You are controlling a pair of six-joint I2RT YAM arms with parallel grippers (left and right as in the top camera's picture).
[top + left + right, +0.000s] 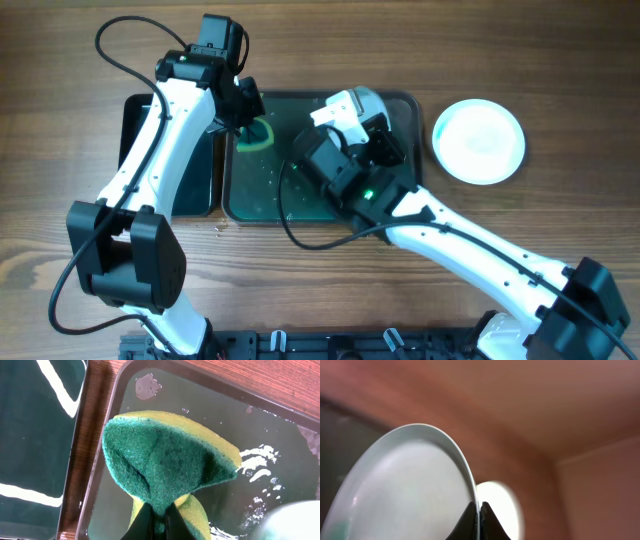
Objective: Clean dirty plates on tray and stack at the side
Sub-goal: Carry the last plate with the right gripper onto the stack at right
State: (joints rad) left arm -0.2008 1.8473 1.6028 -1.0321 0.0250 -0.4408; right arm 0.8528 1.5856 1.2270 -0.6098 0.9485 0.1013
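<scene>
Next I will swing my right gripper over the clean pale plates lying beside the tray, turn the tilted plate flat, lower it onto them and release.
My left gripper (243,118) (159,521) is shut on a folded green and yellow sponge (257,134) (165,460) and holds it over the left end of the dark green tray (260,195) (210,395), which is wet with suds. My right gripper (342,122) (478,511) is shut on the rim of a white plate (354,102) (405,495) and holds it tilted on edge over the middle of the tray. That plate's edge shows in the left wrist view (295,520). A clean pale plate lies on the table right of the tray.
A black tub (170,150) (30,435) stands right beside the tray's left edge. The two arms are close together over the tray. The brown wooden table (560,60) surrounds everything.
</scene>
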